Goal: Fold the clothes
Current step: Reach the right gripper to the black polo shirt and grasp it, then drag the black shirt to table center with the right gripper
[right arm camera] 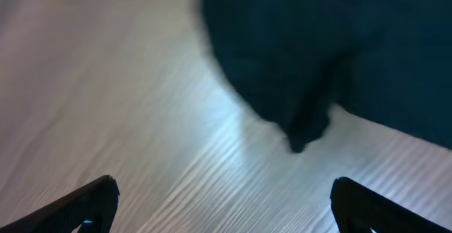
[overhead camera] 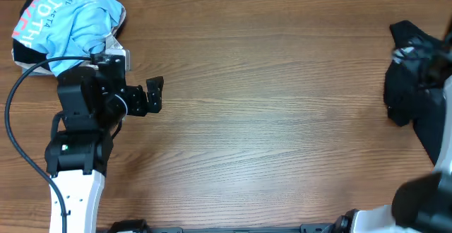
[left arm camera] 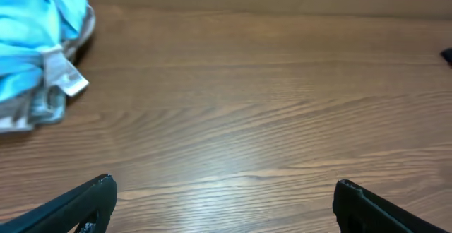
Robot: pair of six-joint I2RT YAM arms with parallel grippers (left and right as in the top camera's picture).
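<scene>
The tip of the black shirt's pointed near corner [overhead camera: 402,121] [right arm camera: 303,132] comes next: I will lower my open right gripper around it.
The clothes, a crumpled black shirt [overhead camera: 409,95], lie bunched at the table's far right edge. In the right wrist view the black fabric [right arm camera: 318,42] fills the upper part, blurred, just ahead of my right gripper [right arm camera: 224,187], which is open over bare wood with nothing between its fingers. In the overhead view the right gripper itself is lost against the dark cloth. My left gripper [overhead camera: 157,95] hovers open at the left of the table, far from the shirt. Its fingers [left arm camera: 92,198] frame only bare table, and the gripper [left arm camera: 224,183] holds nothing.
A light-blue T-shirt [overhead camera: 70,21] with pink-and-white lettering lies heaped at the back left corner, also in the left wrist view [left arm camera: 32,42], with dark fabric [overhead camera: 28,53] under it. A black cable [overhead camera: 21,85] loops beside the left arm. The wooden table [overhead camera: 268,120] spans the middle.
</scene>
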